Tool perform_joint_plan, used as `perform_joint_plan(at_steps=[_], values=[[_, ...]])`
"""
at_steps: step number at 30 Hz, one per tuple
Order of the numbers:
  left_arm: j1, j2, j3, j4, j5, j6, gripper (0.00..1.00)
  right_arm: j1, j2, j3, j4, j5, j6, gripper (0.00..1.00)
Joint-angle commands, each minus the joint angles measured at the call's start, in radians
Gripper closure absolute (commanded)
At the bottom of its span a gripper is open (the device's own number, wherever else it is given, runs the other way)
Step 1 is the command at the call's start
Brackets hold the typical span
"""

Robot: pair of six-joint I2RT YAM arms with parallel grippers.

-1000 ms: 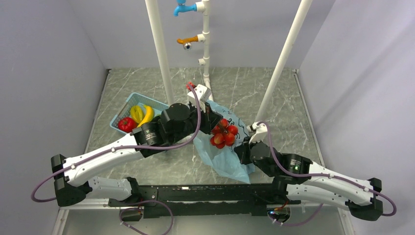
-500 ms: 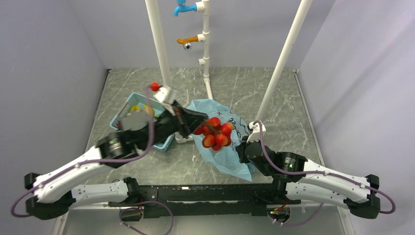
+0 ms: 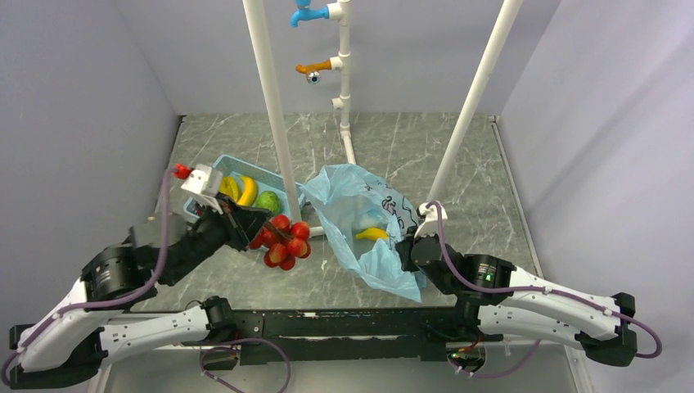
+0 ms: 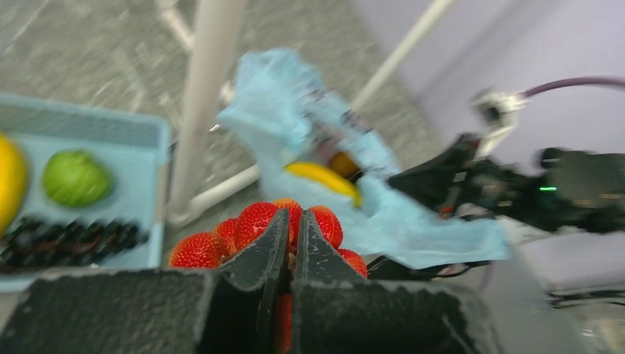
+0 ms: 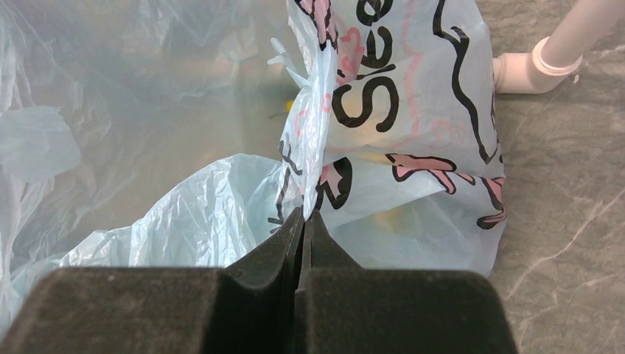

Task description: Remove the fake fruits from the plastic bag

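The blue basket lies under the black grapes [image 4: 72, 240]. I will next tilt my left gripper downward and bring it outward and down over them to release the red fake fruits there.
My left gripper [image 3: 260, 235] is shut on a bunch of small red strawberry-like fake fruits [image 3: 282, 241] and holds it in the air between the blue basket and the plastic bag. The bunch also shows in the left wrist view [image 4: 254, 221], around my gripper [image 4: 291, 221]. The light-blue plastic bag [image 3: 352, 192] with black lettering lies open at mid-table. My right gripper [image 3: 407, 250] is shut on the bag's right edge, seen in the right wrist view [image 5: 306, 217] pinching the film [image 5: 317, 147]. A yellow piece [image 3: 372, 234] lies inside the bag.
A blue basket [image 3: 214, 168] at the left holds a yellow banana, a yellow star fruit [image 3: 237, 188], a green fruit [image 3: 267, 201] and black grapes [image 4: 70, 240]. Two white poles [image 3: 274, 115] [image 3: 470, 106] rise from the table. A pipe stand with blue and orange taps [image 3: 342, 65] stands behind.
My left gripper has swung left and toward the near edge, carrying the red bunch out of the bag toward the basket. The bag has slumped open. The right gripper has kept its hold.
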Motion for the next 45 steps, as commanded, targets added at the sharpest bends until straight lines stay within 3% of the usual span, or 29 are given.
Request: perform_joint_plan(at_steps=[1, 6, 15, 23, 27, 34, 37, 39, 41, 42, 45], values=[[0.001, 0.06, -0.032, -0.196, -0.215, -0.069, 1.0, -0.002, 0.004, 0.039, 0.022, 0.022, -0.009, 1.0], [0.093, 0.171, -0.037, -0.276, -0.289, -0.087, 1.0, -0.002, 0.021, 0.061, 0.001, 0.022, -0.002, 1.0], [0.51, 0.144, -0.136, -0.075, -0.044, 0.016, 1.0, -0.002, -0.02, 0.049, -0.011, 0.013, 0.018, 1.0], [0.854, 0.247, -0.169, 0.128, 0.339, 0.069, 1.0, -0.002, -0.02, 0.064, -0.016, 0.009, 0.012, 1.0], [0.93, 0.315, -0.198, 0.238, 0.473, 0.052, 1.0, -0.003, -0.016, 0.067, -0.015, 0.005, 0.011, 1.0], [0.94, 0.418, -0.22, 0.246, 0.464, 0.062, 1.0, -0.001, -0.022, 0.066, -0.023, -0.001, 0.022, 1.0], [0.941, 0.428, -0.22, 0.213, 0.444, 0.068, 0.66, -0.003, -0.033, 0.056, -0.016, -0.008, 0.02, 1.0], [0.942, 0.41, -0.226, 0.203, 0.436, 0.064, 0.51, -0.002, -0.037, 0.056, -0.021, -0.011, 0.025, 1.0], [0.942, 0.386, -0.228, 0.193, 0.427, 0.071, 0.23, -0.003, -0.039, 0.056, -0.025, -0.013, 0.029, 1.0], [0.942, 0.374, -0.223, 0.177, 0.417, 0.074, 0.17, -0.002, -0.04, 0.056, -0.022, -0.015, 0.027, 1.0], [0.942, 0.322, -0.224, 0.135, 0.432, 0.079, 0.17, -0.002, -0.037, 0.057, -0.011, -0.018, 0.018, 1.0]])
